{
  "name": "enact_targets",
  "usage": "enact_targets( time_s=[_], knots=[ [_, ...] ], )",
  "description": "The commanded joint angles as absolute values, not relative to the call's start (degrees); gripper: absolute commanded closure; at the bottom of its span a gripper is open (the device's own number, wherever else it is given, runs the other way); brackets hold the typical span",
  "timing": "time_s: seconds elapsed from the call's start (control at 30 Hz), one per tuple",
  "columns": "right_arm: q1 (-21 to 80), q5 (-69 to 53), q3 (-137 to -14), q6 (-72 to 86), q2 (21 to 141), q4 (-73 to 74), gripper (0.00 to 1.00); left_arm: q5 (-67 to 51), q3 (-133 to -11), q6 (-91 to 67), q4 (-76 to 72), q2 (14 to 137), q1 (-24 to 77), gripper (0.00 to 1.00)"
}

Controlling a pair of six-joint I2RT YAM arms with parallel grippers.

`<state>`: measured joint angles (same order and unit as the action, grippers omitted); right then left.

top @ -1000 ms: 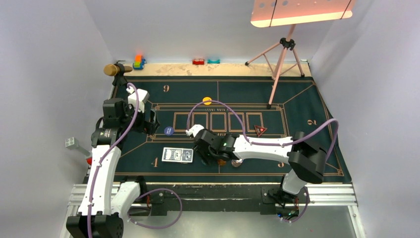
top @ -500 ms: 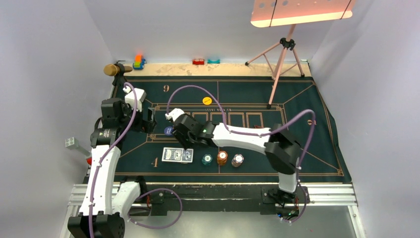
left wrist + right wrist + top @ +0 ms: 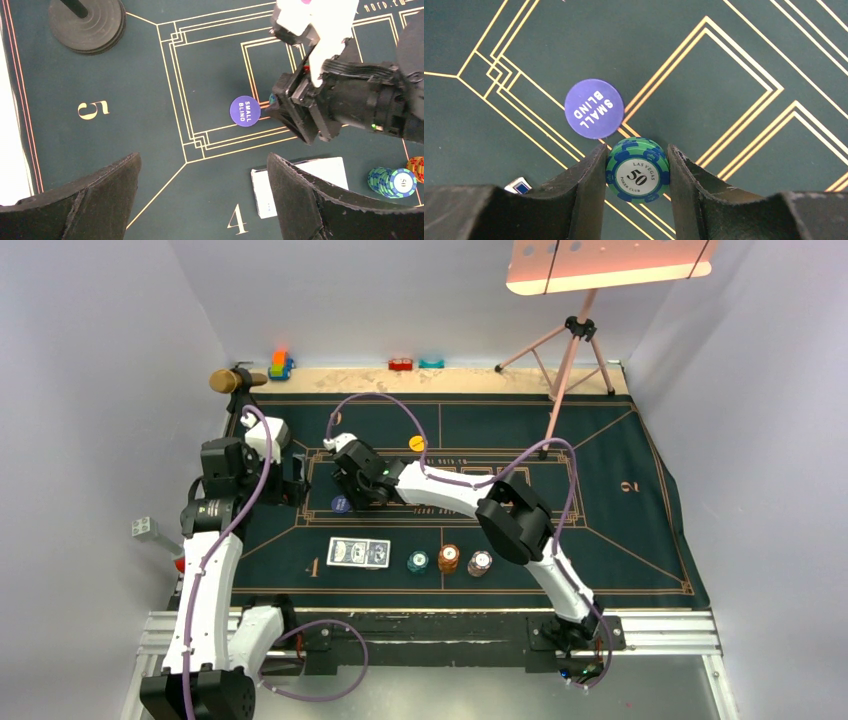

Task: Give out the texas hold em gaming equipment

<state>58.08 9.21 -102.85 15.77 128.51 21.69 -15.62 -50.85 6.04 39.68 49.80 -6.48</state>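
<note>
The robot's right gripper should bring the teal chip stack, which is still raised, down onto the clear mat next to the small blind disc and let go of it, because that spot is below the gripper.
My right gripper (image 3: 637,172) is shut on a teal chip stack marked 50 (image 3: 637,170) and holds it just above the dark green mat (image 3: 724,50), beside the navy "small blind" disc (image 3: 594,108). In the top view the right gripper (image 3: 352,490) reaches far left, next to that disc (image 3: 342,505). My left gripper (image 3: 202,200) is open and empty over the mat, near the blue-backed card deck (image 3: 300,185). The deck (image 3: 358,553), a teal stack (image 3: 417,562), an orange stack (image 3: 449,558) and a white-grey stack (image 3: 480,563) lie along the near edge. A yellow disc (image 3: 417,443) lies farther back. The red triangle is hidden.
A black round stand base (image 3: 87,22) sits at the mat's far left corner. A pink tripod (image 3: 570,350) stands at the back right. Small colourful toys (image 3: 281,364) (image 3: 401,364) line the back edge. My left gripper (image 3: 300,483) is close to the right one.
My right arm has swung left and away from the chip stacks at the near edge to the small blind disc, carrying the teal chips. The left arm has barely moved.
</note>
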Motion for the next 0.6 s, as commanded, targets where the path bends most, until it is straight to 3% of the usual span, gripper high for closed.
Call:
enact_targets(
  time_s=[0.0, 0.43, 0.57],
  knots=[
    [58.81, 8.35, -107.55, 16.79, 130.59, 21.88, 0.99, -16.36, -51.16, 5.36, 37.83, 49.68, -7.07, 0.00],
    [58.84, 8.46, -102.33, 18.02, 129.68, 21.06, 0.95, -16.75, -51.10, 4.92, 37.62, 49.01, -7.09, 0.00],
    [58.81, 9.02, -100.96, 17.78, 128.82, 21.40, 0.84, -17.32, -51.11, 5.10, 37.78, 49.31, -7.12, 0.00]
  ],
)
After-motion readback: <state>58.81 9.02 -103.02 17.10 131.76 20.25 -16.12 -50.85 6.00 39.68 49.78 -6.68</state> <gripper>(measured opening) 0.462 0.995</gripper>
